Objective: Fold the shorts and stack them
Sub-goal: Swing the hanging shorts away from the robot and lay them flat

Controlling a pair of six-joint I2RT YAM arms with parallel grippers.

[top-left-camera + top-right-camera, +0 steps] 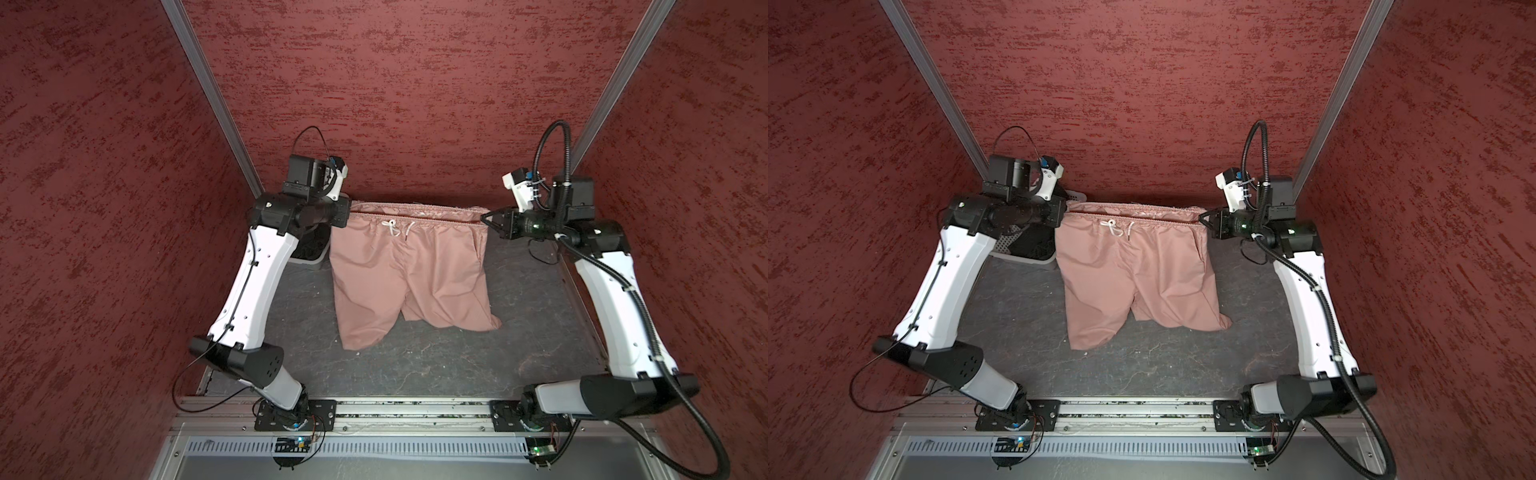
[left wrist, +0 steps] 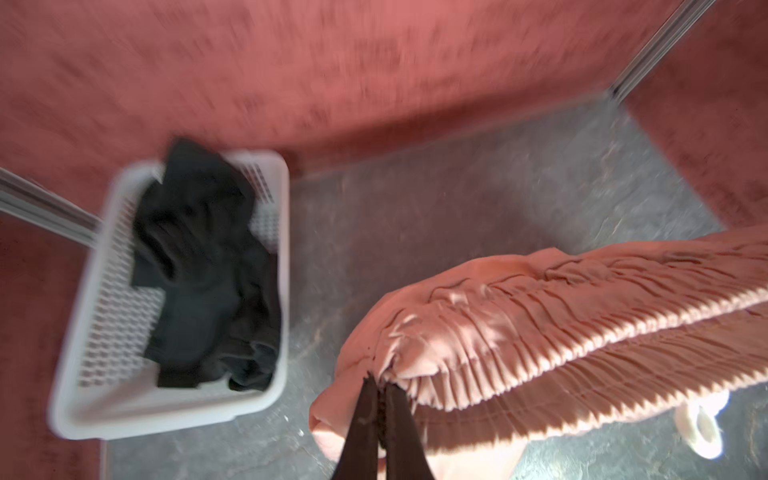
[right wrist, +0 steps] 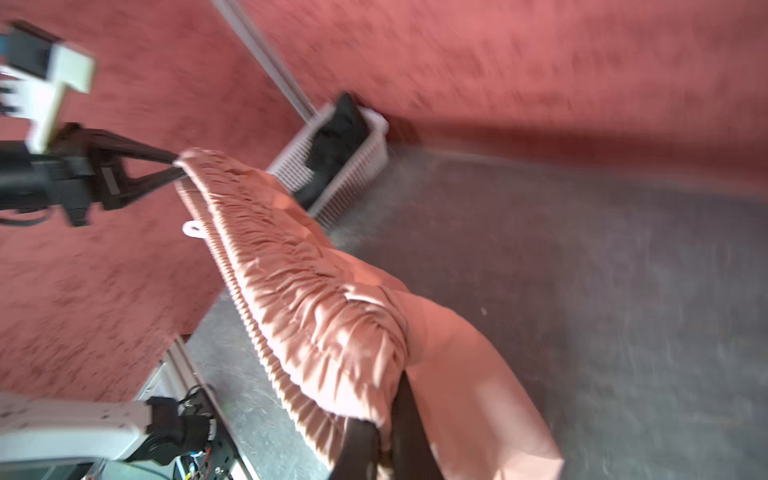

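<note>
The shorts' legs still hang below the grippers, so the left gripper will next lift the waistband higher and a little back toward my base; it's too early to move outward and down to the bare tabletop [image 2: 344, 236] beside the basket and let go of the waistband [image 2: 540, 324] there.
The dusty pink shorts [image 1: 407, 274] [image 1: 1133, 274] are stretched by the waistband between both grippers near the back wall. The white drawstring faces up and the legs trail toward the front. My left gripper [image 1: 348, 214] [image 2: 380, 384] is shut on the waistband's left end. The right gripper [image 1: 484, 217] [image 3: 384, 411] is shut on the right end. The gathered waistband [image 2: 540, 324] [image 3: 316, 307] runs taut between them. The black shorts [image 2: 203, 266] [image 3: 336, 133] lie crumpled in a basket at the back left, mostly hidden under my left arm in both top views.
The white perforated basket [image 2: 166, 419] [image 1: 1034, 262] stands in the back left corner against the red wall. The dark grey table surface [image 1: 415, 365] stretches in front of the pink shorts. Red walls close in three sides, and a metal rail [image 1: 415, 409] runs along the front.
</note>
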